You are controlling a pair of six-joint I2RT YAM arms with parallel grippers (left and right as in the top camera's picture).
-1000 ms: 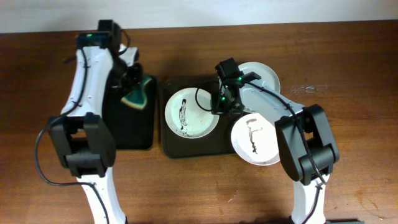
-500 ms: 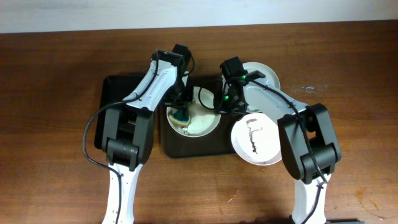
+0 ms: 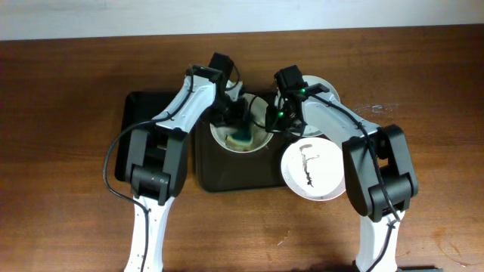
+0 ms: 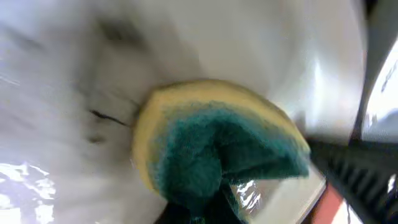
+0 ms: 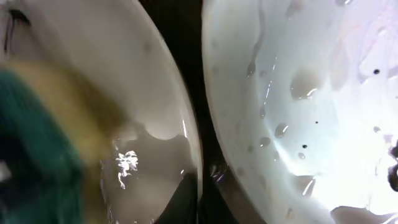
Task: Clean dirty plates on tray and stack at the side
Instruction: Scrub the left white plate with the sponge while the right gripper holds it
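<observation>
I need to tilt up the wet plate in my right gripper next, then lower it and release it onto the tray's bare near part, below the gripper and back.
A white plate (image 3: 224,138) sits on the dark brown tray (image 3: 227,177). My left gripper (image 3: 231,119) is shut on a yellow and green sponge (image 3: 242,138) and presses it on this plate's face; the sponge (image 4: 211,149) fills the left wrist view on the wet plate (image 4: 93,62). My right gripper (image 3: 274,122) is shut on that plate's right rim (image 5: 194,168). A second plate (image 3: 324,91) lies behind the right arm, wet in the right wrist view (image 5: 298,93). A third plate (image 3: 311,170) with brown streaks lies at the tray's right edge.
A smaller black tray (image 3: 140,109) lies to the left of the brown tray, under the left arm. The wooden table (image 3: 68,174) surrounds both trays. A small shiny patch (image 3: 374,109) is on the table at the right.
My left gripper carried the sponge from the black tray onto the plate on the brown tray, then rubbed it to the right. The plate's dark streak still shows. The right gripper stayed on the rim.
</observation>
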